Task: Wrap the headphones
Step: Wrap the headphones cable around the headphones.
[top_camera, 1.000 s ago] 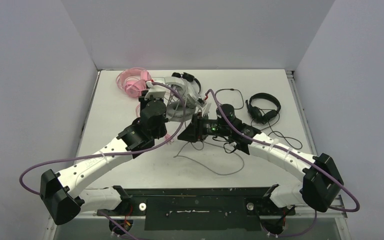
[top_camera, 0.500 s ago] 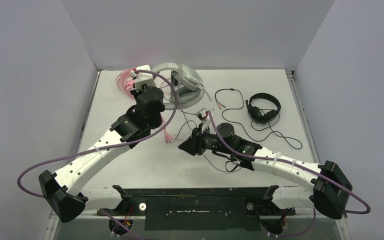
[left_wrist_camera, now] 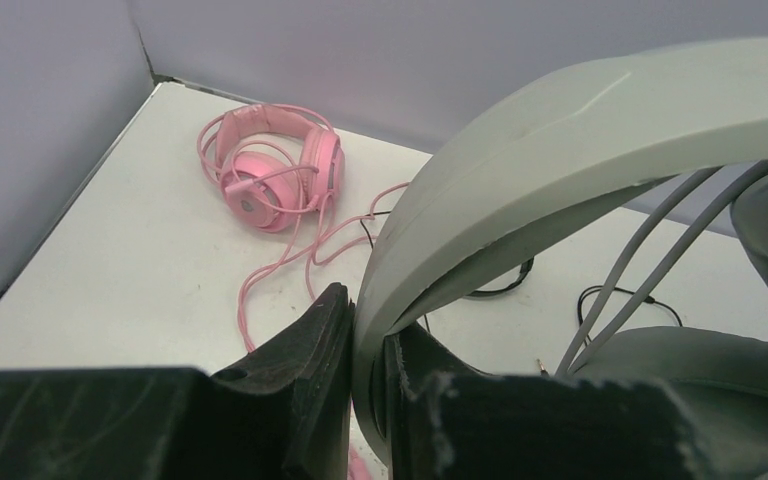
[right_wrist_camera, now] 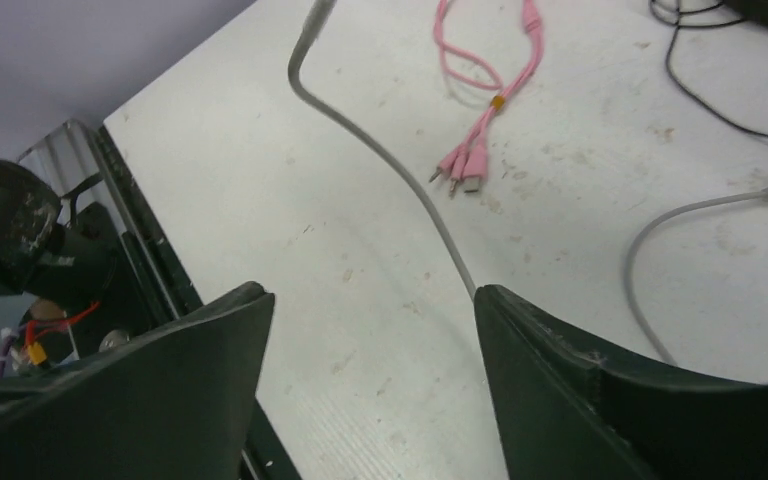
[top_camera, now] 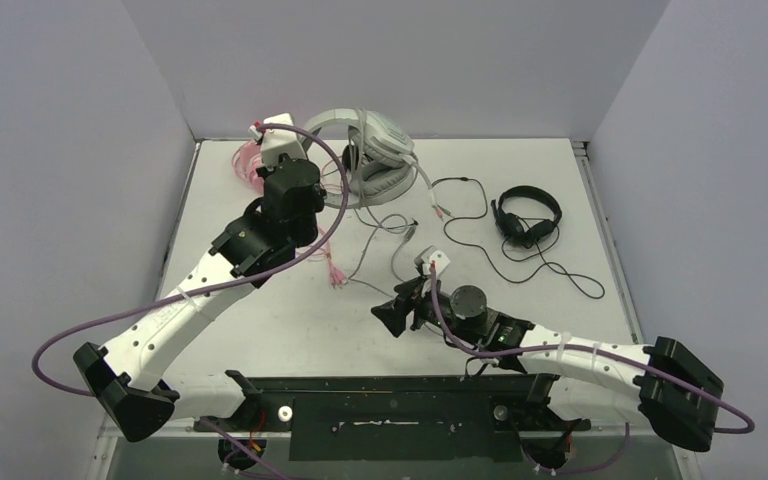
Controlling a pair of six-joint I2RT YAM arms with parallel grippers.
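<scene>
My right gripper moves away from my base to the grey cable next, then lowers its open fingers on either side of the cable.
My left gripper [top_camera: 305, 150] is shut on the headband of the bulky white-grey headset [top_camera: 375, 150] and holds it above the table's back. In the left wrist view both fingers [left_wrist_camera: 315, 350] pinch the band [left_wrist_camera: 560, 130]. Its grey cable [top_camera: 365, 245] hangs to the table. The pink headset [top_camera: 250, 160] lies at the back left, partly behind the left arm, and shows whole in the left wrist view [left_wrist_camera: 270, 170]. One thin black headset [top_camera: 528, 215] lies at the right. My right gripper [top_camera: 392, 315] is open and empty low over the front middle.
The grey cable [right_wrist_camera: 400, 170] runs past my right gripper's [right_wrist_camera: 370, 320] right finger. Pink plugs [right_wrist_camera: 470, 165] lie mid-table, also in the top view [top_camera: 335, 275]. Thin black cable [top_camera: 550, 270] loops across the right side. Walls enclose the back and sides.
My left gripper has raised the white-grey headset and carried it towards the back. My right arm has drawn back from the table's middle towards the near edge.
</scene>
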